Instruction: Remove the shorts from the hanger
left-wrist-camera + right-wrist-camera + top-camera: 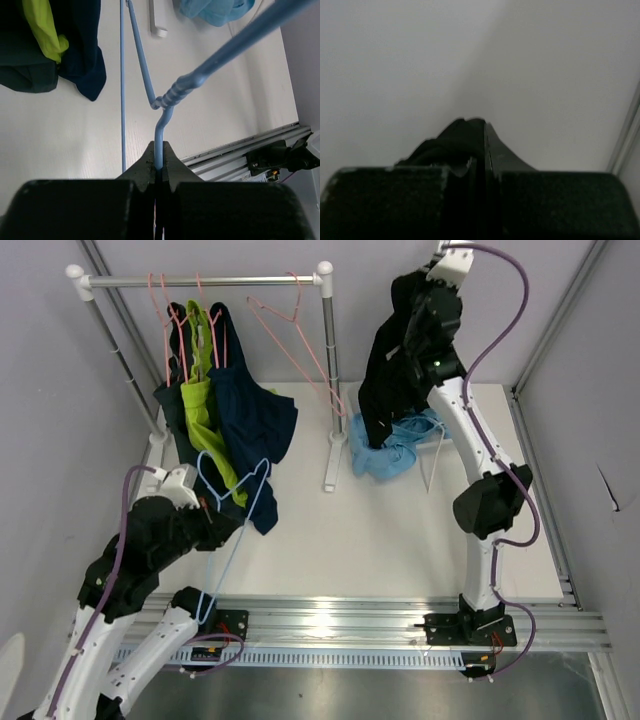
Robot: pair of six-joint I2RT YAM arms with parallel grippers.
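Note:
I will next move the bare blue hanger (238,490) outward with my left gripper onto the top bar's free part (256,282) next to the empty pink hanger and let go of the blue hanger.
Dark blue-green shorts (172,400), lime green shorts (200,405) and navy shorts (252,412) hang from pink hangers on the rack at the back left. Light blue shorts (388,455) lie in a heap on the table. My left gripper (208,512) is shut on the shoulder of a bare blue hanger (238,490), which also shows in the left wrist view (172,95). My right gripper (408,292) is raised high and shut on the black shorts (385,380), which hang down over the light blue heap. Black cloth (445,142) bulges between its jaws.
The rack's top bar (230,281) and right post (329,370) stand mid-table. An empty pink hanger (290,335) hangs near the post. A thin white drawstring (435,455) lies by the light blue heap. An aluminium rail (350,620) runs along the near edge. Walls close in on both sides.

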